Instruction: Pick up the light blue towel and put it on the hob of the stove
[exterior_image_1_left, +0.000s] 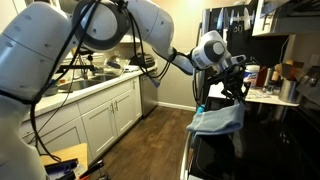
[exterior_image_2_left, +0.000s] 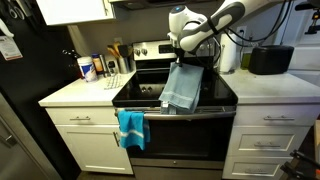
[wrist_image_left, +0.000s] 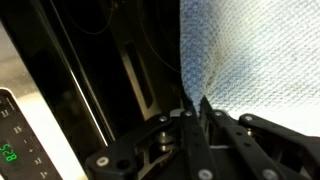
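The towel still hangs above the front of the hob, so next I will move my gripper down and toward the control panel, over the rear of the black glass hob (exterior_image_2_left: 208, 77) (wrist_image_left: 130, 60).
The light blue towel (exterior_image_2_left: 183, 87) hangs from my gripper (exterior_image_2_left: 184, 57) over the black glass hob of the stove (exterior_image_2_left: 140, 91). Its lower part lies over the hob's front edge. In an exterior view the towel (exterior_image_1_left: 218, 119) droops below the gripper (exterior_image_1_left: 233, 86) above the dark stove top (exterior_image_1_left: 250, 150). In the wrist view the towel's woven cloth (wrist_image_left: 255, 55) fills the upper right, pinched between the shut fingers (wrist_image_left: 196, 108), with the hob (wrist_image_left: 80, 70) below.
A brighter blue towel (exterior_image_2_left: 131, 127) hangs on the oven door handle. Bottles and a utensil holder (exterior_image_2_left: 97, 67) stand on the counter beside the stove. A black appliance (exterior_image_2_left: 268, 59) sits on the other counter. White cabinets (exterior_image_1_left: 105, 115) line the kitchen wall.
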